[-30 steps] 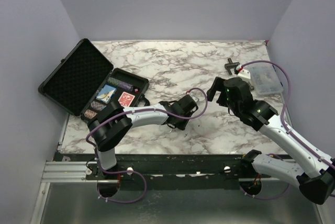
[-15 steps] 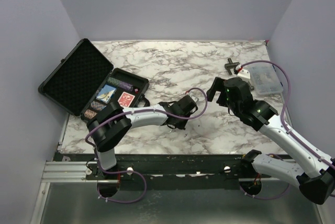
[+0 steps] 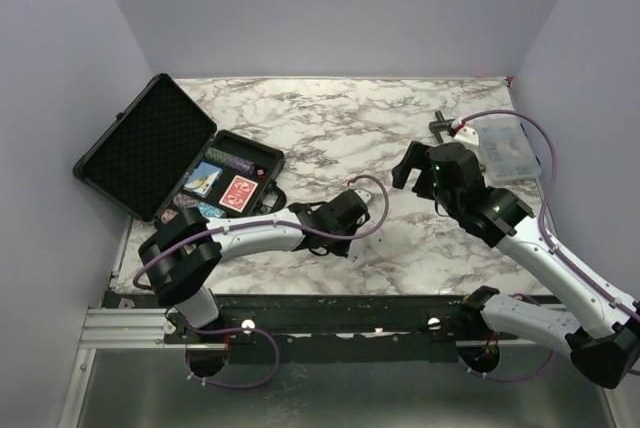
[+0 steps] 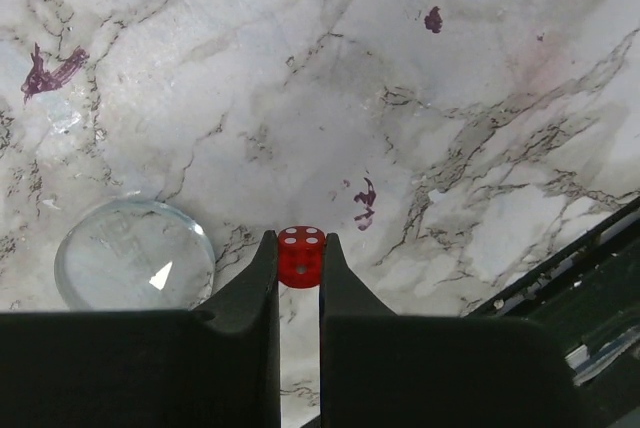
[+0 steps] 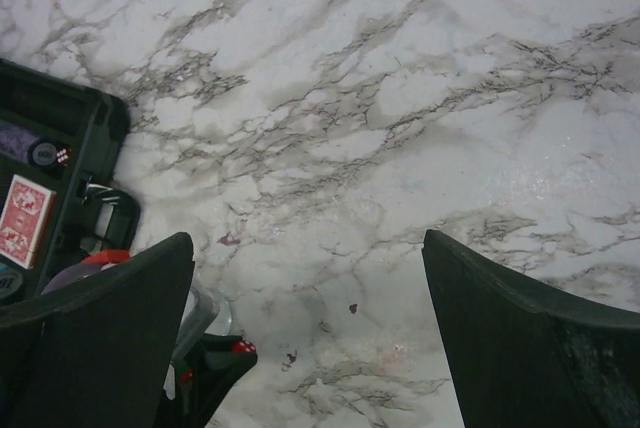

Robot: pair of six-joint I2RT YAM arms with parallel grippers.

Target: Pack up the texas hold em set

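Observation:
The die needs to go beside the blue chips (image 3: 211, 210) next, so my left gripper should move up over the case's rim, to the left in the top view, then down to release the die.
The black case (image 3: 140, 148) lies open at the far left, its bumpy foam lid leaning back. Its tray holds a red card deck (image 3: 238, 189), a blue deck (image 3: 205, 177) and chip stacks (image 3: 232, 162). My left gripper (image 4: 299, 248) is shut on a small red die (image 4: 300, 256) just above the marble. In the top view the left gripper (image 3: 343, 240) is near the table's front middle. My right gripper (image 5: 308, 238) is open and empty, high over the marble right of centre (image 3: 412, 168). The case (image 5: 60, 148) and the die (image 5: 243, 346) also show in the right wrist view.
A clear round disc (image 4: 135, 253) lies on the marble just left of my left fingers. A clear plastic compartment box (image 3: 503, 151) and a dark T-shaped clamp (image 3: 440, 126) sit at the back right. The table's front edge (image 4: 560, 278) is close in front of the die.
My left arm has swung so that its elbow is lower and further left, and its gripper has shifted slightly toward the front edge. The right gripper has edged back.

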